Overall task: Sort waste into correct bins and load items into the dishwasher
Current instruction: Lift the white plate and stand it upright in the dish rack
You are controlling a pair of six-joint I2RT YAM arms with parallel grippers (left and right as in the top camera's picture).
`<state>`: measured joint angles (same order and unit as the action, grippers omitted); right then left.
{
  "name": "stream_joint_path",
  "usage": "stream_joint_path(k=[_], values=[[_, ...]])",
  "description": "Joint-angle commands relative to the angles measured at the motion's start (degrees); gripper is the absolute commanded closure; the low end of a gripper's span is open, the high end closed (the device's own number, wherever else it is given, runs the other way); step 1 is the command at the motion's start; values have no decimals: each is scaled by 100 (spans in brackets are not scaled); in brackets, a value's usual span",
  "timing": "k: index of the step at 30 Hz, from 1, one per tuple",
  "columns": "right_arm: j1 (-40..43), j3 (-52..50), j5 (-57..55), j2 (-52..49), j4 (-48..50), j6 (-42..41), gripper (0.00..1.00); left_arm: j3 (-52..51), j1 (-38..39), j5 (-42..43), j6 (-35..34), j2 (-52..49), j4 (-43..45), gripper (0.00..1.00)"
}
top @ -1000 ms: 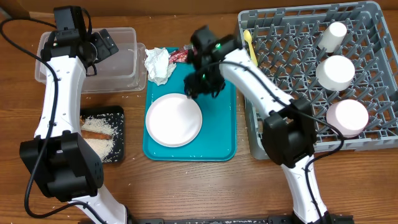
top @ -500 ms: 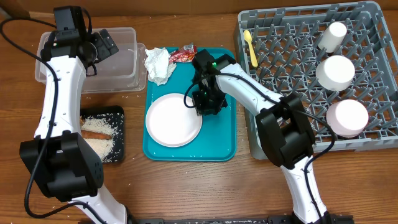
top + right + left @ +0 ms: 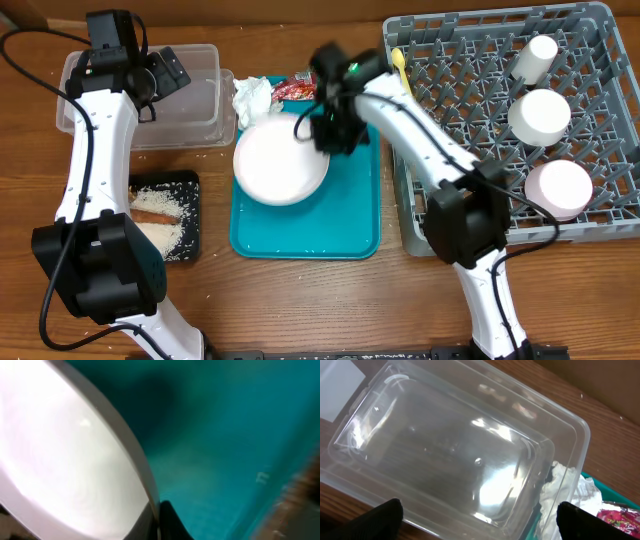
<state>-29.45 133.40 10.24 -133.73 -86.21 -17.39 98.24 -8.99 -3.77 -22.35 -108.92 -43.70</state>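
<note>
My right gripper lifts outward over the rack's free far wires between the yellow spoon and small cup next, then brings the plate down in.
My right gripper is shut on the right rim of the large white plate, which hangs tilted above the teal tray. In the right wrist view the plate's edge is pinched between the dark fingers of the gripper. The crumpled napkin and red wrapper lie at the tray's far end. My left gripper hovers open over the clear tub; its view shows the tub below and the napkin beyond. The black tray holds rice and brown sticks.
The grey dish rack on the right holds a small cup, two bowls and the yellow spoon. Rice grains are scattered on the table by the tub.
My right gripper came down to the plate's right rim and shut on it. It has now lifted the plate off the tray and moved it toward the far end. The left arm stayed still.
</note>
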Motion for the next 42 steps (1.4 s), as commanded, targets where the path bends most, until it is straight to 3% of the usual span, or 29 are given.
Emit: stream_joint_path(k=[1, 4, 8, 14, 22, 31, 42], values=[[538, 1440, -1777, 55, -662, -33, 96, 72, 39, 0, -39, 17, 24, 0], [1182, 2557, -3040, 136, -1064, 66, 96, 72, 39, 2, -39, 17, 24, 0], [1950, 2804, -3742, 205, -852, 81, 96, 72, 39, 0, -42, 17, 24, 0], [2601, 2363, -4256, 190, -85, 157, 96, 72, 39, 2, -39, 17, 24, 0], [2629, 1106, -5119, 188, 1255, 278, 96, 72, 39, 0, -39, 17, 24, 0], [2553, 647, -5176, 188, 1532, 278, 96, 72, 42, 0, -39, 17, 22, 0], [2341, 647, -4247, 188, 1397, 236, 96, 72, 79, 2, -39, 17, 24, 0]])
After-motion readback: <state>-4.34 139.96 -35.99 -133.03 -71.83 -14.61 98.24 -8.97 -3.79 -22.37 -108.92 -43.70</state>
